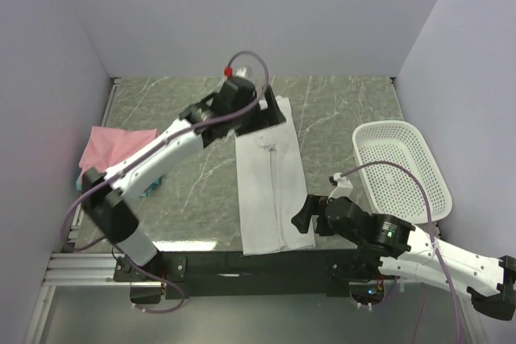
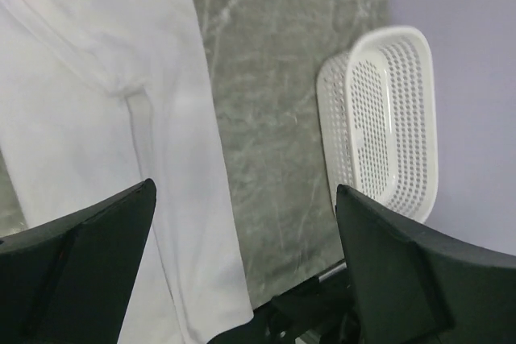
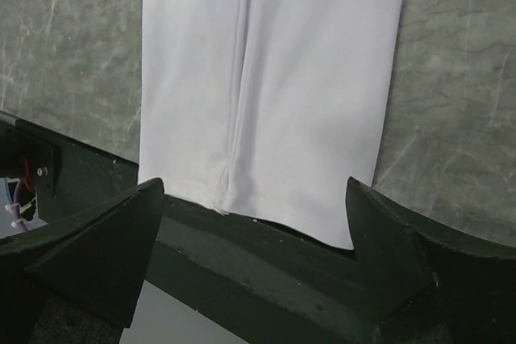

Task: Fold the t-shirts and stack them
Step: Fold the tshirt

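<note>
My left gripper should move back and down onto the t-shirt's hem corner farther from the basket, since that corner is back and below it. My right gripper has its fingers on either side of the other corner.
A white t-shirt lies folded lengthwise into a long strip down the middle of the table, and its near hem hangs over the black front edge. My left gripper (image 1: 264,110) hovers open over the strip's far end. In the left wrist view the white t-shirt lies below and to the left of the left gripper (image 2: 246,199), with nothing between the fingers. My right gripper (image 1: 303,215) is open by the near right corner. The right wrist view shows the hem of the white t-shirt (image 3: 274,78) just beyond the empty right gripper (image 3: 254,191). A pink t-shirt (image 1: 117,147) lies at the left.
A white perforated basket (image 1: 403,171) stands at the right of the table and also shows as a basket (image 2: 387,118) in the left wrist view. A bit of teal cloth (image 1: 153,187) peeks out beside the left arm. Walls enclose three sides.
</note>
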Robot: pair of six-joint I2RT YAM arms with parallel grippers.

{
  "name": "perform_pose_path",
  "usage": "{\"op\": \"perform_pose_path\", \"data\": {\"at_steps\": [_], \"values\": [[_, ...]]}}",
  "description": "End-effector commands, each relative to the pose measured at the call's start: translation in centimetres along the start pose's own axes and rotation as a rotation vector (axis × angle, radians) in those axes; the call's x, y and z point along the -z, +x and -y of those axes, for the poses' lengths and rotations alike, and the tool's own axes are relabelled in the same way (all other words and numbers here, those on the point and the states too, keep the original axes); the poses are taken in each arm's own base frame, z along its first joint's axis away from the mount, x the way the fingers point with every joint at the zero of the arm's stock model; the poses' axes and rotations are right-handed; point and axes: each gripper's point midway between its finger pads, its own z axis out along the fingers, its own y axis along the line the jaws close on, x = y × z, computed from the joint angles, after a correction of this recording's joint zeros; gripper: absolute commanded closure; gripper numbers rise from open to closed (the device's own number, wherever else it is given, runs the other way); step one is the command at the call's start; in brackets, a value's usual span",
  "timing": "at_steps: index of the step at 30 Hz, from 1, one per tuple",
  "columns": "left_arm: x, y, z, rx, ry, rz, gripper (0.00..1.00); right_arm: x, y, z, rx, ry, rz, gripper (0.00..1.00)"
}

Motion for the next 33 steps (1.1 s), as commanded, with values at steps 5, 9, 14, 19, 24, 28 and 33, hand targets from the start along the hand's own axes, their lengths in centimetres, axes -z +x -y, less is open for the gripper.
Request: {"op": "perform_pose_path", "data": {"at_steps": [5, 9, 14, 19, 24, 28, 33], "values": [[4.0, 14.3, -7.1, 0.024, -0.156, -0.070, 0.01, 0.1, 0.3, 0.9, -0.051, -0.023, 0.029, 0.03], [7.4, 21.6, -8.5, 0.099, -0.165, -0.112, 0.01, -0.3, 0.2, 1.8, -0.075, 0.000, 0.061, 0.04], [9.4, 28.5, -12.3, 0.178, -0.252, -0.157, 0.00, -0.8, 0.5, 2.1, -0.083, 0.017, 0.063, 0.05], [9.5, 32.9, -15.1, 0.150, -0.339, -0.196, 0.02, -1.5, 0.9, 2.4, -0.104, 0.046, 0.053, 0.07], [8.9, 33.3, -16.0, 0.165, -0.370, -0.166, 0.10, -2.6, 2.8, 2.8, -0.146, 0.043, -0.003, 0.10], [9.2, 32.4, -16.1, 0.182, -0.337, -0.136, 0.18, -3.2, 4.2, 3.5, -0.161, 0.067, -0.042, 0.11], [9.3, 32.6, -16.4, 0.204, -0.292, -0.153, 0.29, -3.3, 4.6, 4.5, -0.189, 0.110, -0.047, 0.12]]}}
